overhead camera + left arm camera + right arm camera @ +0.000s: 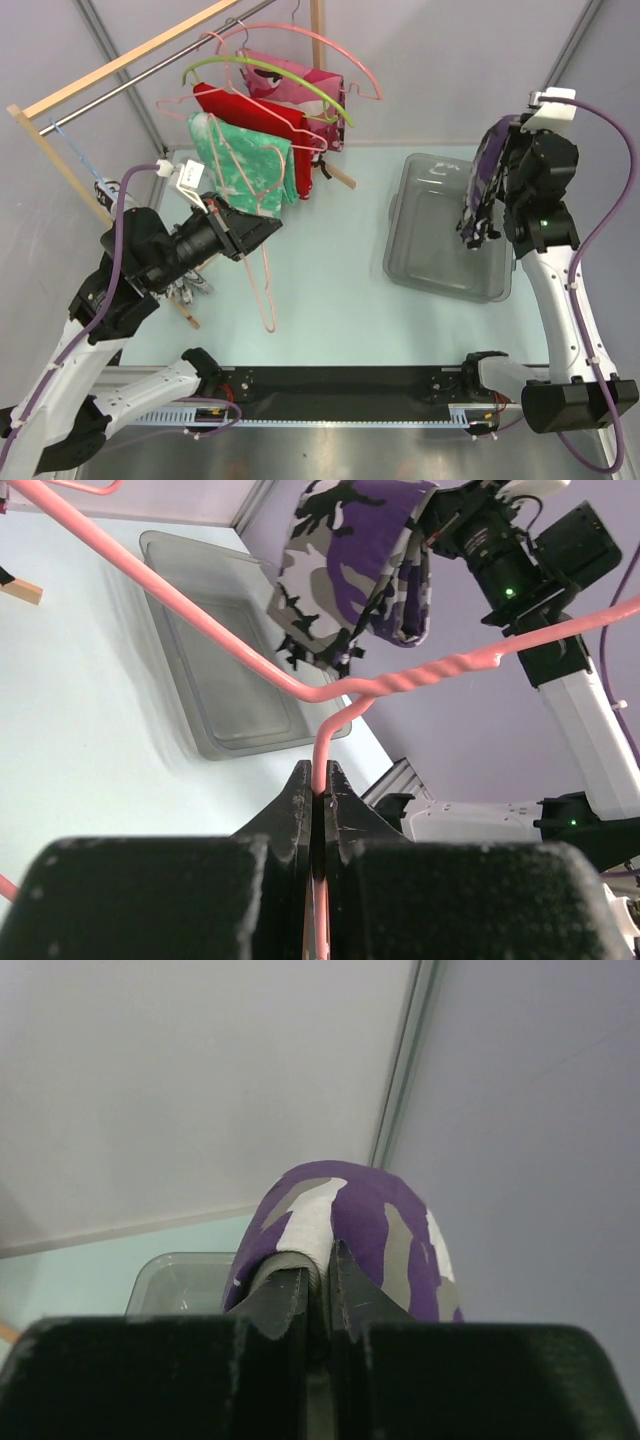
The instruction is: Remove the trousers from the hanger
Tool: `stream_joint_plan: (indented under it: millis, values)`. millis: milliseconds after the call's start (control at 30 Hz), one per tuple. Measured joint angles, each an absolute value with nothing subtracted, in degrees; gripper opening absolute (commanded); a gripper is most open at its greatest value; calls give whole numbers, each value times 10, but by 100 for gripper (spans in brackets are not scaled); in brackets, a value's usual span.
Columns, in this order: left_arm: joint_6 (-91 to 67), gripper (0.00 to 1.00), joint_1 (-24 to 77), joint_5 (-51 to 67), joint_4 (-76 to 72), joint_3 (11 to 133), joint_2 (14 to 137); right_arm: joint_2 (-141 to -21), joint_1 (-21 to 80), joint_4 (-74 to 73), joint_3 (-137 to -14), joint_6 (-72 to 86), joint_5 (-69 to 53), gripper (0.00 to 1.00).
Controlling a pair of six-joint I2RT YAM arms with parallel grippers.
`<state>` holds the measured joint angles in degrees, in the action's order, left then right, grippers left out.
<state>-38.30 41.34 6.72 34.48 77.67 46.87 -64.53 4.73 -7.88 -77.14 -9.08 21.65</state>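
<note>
My right gripper brings the trousers down over the grey bin (185, 1286) next, tilting downward and shifting toward the side of the bin nearer the rack.
My right gripper (497, 165) is shut on the purple camouflage trousers (482, 185), which hang bunched in the air over the grey bin (420, 190). In the right wrist view the trousers (385, 1215) bulge over the closed gripper (320, 1262). The thin pink hanger (268, 300) is bare and apart from the trousers, dangling over the table from my left gripper (268, 232). The left wrist view shows that gripper (321, 772) shut on the hanger's wire (400, 683), with the trousers (350, 560) far beyond it.
A clothes rack (130, 60) stands at the back left. On it hang a green-and-white garment (240, 160), red and pink garments (280, 95), a lime-green hanger (270, 65) and a large pink hanger (330, 40). The bin (220, 650) sits on the table's right side.
</note>
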Motion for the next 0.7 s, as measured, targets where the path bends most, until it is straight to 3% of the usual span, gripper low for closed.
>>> stream_joint_plan:
  millis: [300,700]
  values:
    - [-373,0,413,71,344,777,470,-661,29,-64,-691,-74,176,0]
    - [-370,0,413,84,344,777,480,-648,-48,-117,-690,-47,187,0]
